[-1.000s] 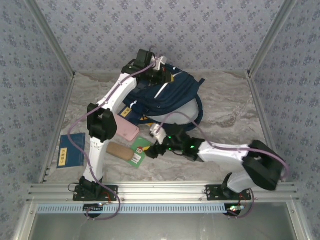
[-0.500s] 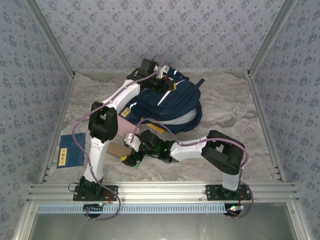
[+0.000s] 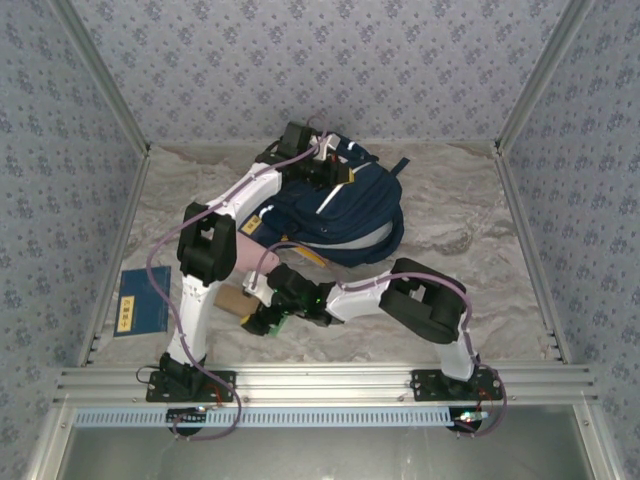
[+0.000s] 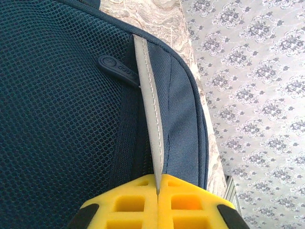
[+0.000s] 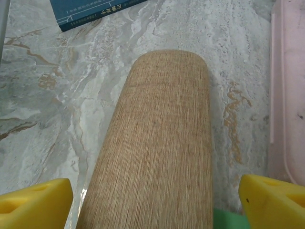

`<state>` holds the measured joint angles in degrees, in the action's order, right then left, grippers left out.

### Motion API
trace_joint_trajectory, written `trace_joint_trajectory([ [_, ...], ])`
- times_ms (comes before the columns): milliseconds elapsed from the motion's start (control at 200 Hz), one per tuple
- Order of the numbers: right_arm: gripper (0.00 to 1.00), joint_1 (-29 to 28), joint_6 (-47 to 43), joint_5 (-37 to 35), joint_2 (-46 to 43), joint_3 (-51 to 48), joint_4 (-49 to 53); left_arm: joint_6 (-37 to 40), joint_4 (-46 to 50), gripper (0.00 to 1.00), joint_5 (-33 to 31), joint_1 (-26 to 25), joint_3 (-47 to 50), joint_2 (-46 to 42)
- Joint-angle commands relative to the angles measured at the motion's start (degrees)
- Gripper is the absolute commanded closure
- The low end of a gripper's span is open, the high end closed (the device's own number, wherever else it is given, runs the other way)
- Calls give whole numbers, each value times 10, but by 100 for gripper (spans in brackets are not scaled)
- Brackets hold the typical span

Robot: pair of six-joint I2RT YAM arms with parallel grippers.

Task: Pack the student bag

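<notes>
The tan case (image 5: 157, 143) already lies between the right gripper's open yellow fingers, so next the gripper will lower slightly over the tan case's near end and close on both its long sides.
The student bag (image 3: 350, 215), navy with a white stripe, lies at the back middle of the table. My left gripper (image 3: 322, 170) is at its top edge. In the left wrist view its yellow fingers (image 4: 190, 200) are shut on the bag's grey-white trim strip (image 4: 150, 109), beside dark mesh (image 4: 57, 109) and a zip pull (image 4: 116, 69). My right gripper (image 3: 262, 303) is low at the front left, open. Its yellow fingertips (image 5: 35, 202) stand wide on either side of a tan fabric case (image 5: 157, 143) lying on the table, not touching it.
A blue book (image 3: 140, 300) lies at the left edge, and the right wrist view shows its corner (image 5: 95, 9). A pink case (image 5: 288, 86) lies behind the tan case. A green card (image 5: 228, 222) is under the tan case's near end. Patterned walls close the back and sides.
My right arm has swung left from the green card and now hovers over the tan case with jaws wide. The left gripper kept its hold and shifted slightly, reshaping the bag's top.
</notes>
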<state>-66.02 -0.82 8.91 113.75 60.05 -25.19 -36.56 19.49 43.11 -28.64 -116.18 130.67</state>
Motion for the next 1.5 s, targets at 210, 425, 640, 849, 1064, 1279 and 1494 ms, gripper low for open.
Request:
trace_joint_trajectory([
  [210,31,-3,10,4,52,53,46,-16,-32,100,18,4,-5,-30],
  [425,53,-3,7,-6,23,34,30,-13,-26,100,20,4,-15,-41],
  [640,57,-6,2,-29,-69,-16,13,15,35,100,12,3,-76,-53],
  [849,63,4,2,-62,-203,-95,61,39,99,100,2,4,-153,-58],
  [1064,66,9,34,-124,-378,-246,78,67,152,100,-4,9,-209,-57],
  [1279,71,19,80,-228,-620,-398,126,70,166,100,23,25,-236,-46],
  [1494,75,91,95,-305,-821,-433,264,86,187,100,45,32,-269,-41],
])
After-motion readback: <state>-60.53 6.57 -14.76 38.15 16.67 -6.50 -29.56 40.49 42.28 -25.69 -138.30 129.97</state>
